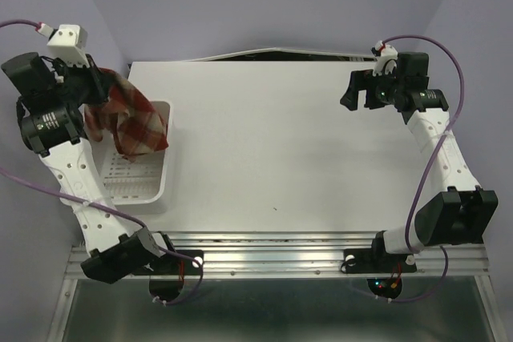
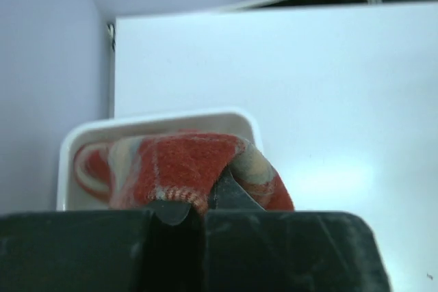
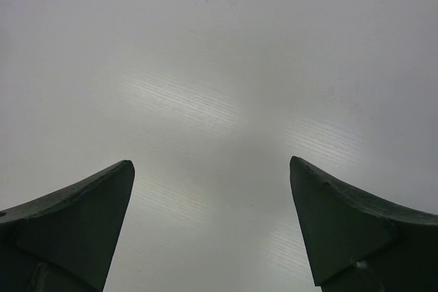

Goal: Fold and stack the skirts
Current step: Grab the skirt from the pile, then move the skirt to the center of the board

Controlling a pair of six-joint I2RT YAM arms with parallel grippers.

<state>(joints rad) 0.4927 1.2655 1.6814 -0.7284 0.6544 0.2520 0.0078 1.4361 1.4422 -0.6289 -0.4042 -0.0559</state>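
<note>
The table's bare middle is right of my left gripper in the top view, so I will raise the skirt (image 1: 132,118) from the basket, carry it there, lower and release.
A red, maroon and cream plaid skirt (image 1: 132,118) hangs bunched from my left gripper (image 1: 103,90), which is shut on its upper edge above the far end of the white basket (image 1: 164,174). In the left wrist view the cloth (image 2: 185,165) drapes over the closed fingertips of the gripper (image 2: 198,203), with the basket rim (image 2: 157,120) behind it. The lower part of the skirt still dangles inside the basket. My right gripper (image 1: 350,94) hovers over the far right of the table, open, with only bare table showing between its fingers (image 3: 212,176).
The white table (image 1: 280,142) spreads between the two arms. The basket sits at the table's left edge, close to the purple side wall (image 2: 48,66). A dark gap runs along the table's far edge (image 1: 280,55).
</note>
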